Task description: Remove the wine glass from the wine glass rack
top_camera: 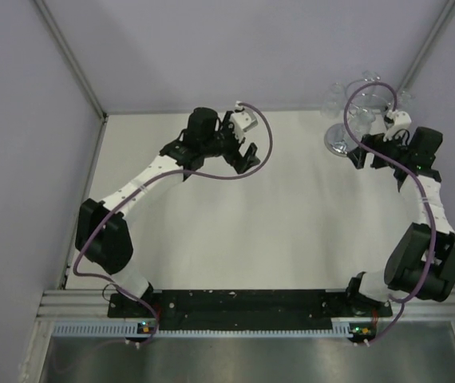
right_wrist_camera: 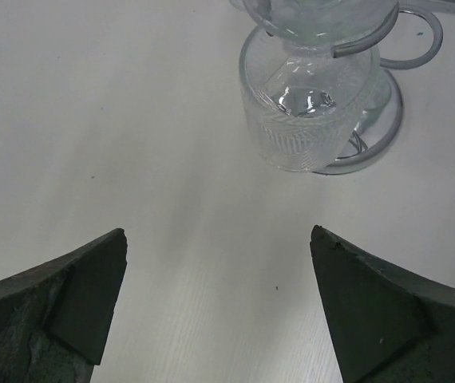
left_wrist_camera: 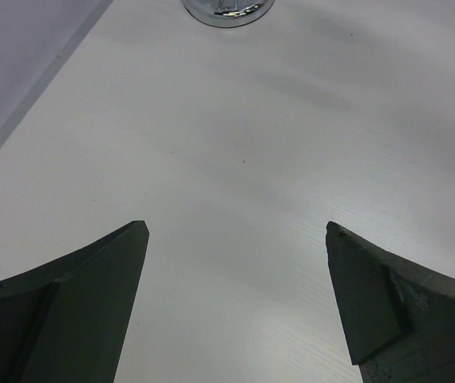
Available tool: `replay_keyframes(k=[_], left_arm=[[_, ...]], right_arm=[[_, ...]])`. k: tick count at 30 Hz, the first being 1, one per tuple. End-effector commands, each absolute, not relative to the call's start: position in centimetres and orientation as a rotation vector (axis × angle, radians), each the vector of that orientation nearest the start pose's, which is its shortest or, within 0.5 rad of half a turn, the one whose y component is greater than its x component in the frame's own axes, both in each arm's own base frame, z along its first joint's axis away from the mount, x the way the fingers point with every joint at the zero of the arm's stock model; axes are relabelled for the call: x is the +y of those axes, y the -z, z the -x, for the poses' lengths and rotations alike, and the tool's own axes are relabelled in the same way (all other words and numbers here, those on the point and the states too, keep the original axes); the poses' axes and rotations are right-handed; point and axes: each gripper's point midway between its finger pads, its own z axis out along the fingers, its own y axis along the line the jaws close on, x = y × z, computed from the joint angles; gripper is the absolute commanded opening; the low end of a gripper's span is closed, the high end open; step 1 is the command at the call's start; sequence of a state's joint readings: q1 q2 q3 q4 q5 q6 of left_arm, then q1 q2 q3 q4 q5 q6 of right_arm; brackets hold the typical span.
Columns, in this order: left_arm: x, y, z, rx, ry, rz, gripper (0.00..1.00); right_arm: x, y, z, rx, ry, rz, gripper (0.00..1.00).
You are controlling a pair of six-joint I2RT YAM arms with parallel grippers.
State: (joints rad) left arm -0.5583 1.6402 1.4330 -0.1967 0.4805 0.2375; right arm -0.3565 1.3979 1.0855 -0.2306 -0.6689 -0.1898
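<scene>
The patterned glass bowl (top_camera: 360,120) (right_wrist_camera: 303,112) is off-centre from my open fingers, so my right gripper should next move outward and to the right in the wrist view, around the bowl.
The wine glass rack (top_camera: 338,142) stands at the far right of the table, its round shiny base and looped wire arms (right_wrist_camera: 413,49) visible. A clear wine glass (top_camera: 361,120) hangs upside down on it; the patterned bowl (right_wrist_camera: 303,128) shows at the top of the right wrist view. My right gripper (top_camera: 369,152) is open and empty, just in front of the glass, apart from it (right_wrist_camera: 218,231). My left gripper (top_camera: 243,155) is open and empty over the far middle of the table (left_wrist_camera: 235,227). The rack's base (left_wrist_camera: 227,9) shows at the top edge of the left wrist view.
White table (top_camera: 235,231) with purple-grey walls at the back and sides. Purple cables loop over both arms; the right arm's cable (top_camera: 363,128) passes in front of the rack. A metal frame post (top_camera: 427,48) rises behind the rack.
</scene>
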Motion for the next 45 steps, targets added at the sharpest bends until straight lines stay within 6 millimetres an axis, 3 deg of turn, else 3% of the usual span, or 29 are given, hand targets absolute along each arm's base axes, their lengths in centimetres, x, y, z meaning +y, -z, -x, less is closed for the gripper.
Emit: replay_keyframes(k=[1, 12, 27, 34, 39, 45], left_arm=[[-32.6, -28.0, -40.0, 1.543, 0.582, -1.076, 0.98], [-32.2, -26.7, -42.3, 1.619, 0.472, -1.102, 0.98], [-32.5, -26.0, -43.6, 1.689, 0.445, -1.111, 0.97], [-32.3, -26.3, -44.1, 1.698, 0.431, -1.091, 0.96], [-32.5, -26.4, -44.1, 1.703, 0.433, -1.085, 0.96], [-32.4, -26.6, -44.3, 1.699, 0.428, -1.082, 0.96]], right_arm=[[-4.5, -25.0, -42.6, 1.7, -0.214, 0.412, 0.96], [-5.5, -23.4, -46.8, 1.626, -0.241, 0.367, 0.96], [-4.0, -21.4, -49.8, 1.566, -0.207, 0.433, 0.96], [-4.6, -21.2, -50.8, 1.553, -0.174, 0.369, 0.94], [-5.0, -21.2, -51.2, 1.541, -0.144, 0.356, 0.88], [-4.6, -20.8, -50.9, 1.546, -0.15, 0.393, 0.66]])
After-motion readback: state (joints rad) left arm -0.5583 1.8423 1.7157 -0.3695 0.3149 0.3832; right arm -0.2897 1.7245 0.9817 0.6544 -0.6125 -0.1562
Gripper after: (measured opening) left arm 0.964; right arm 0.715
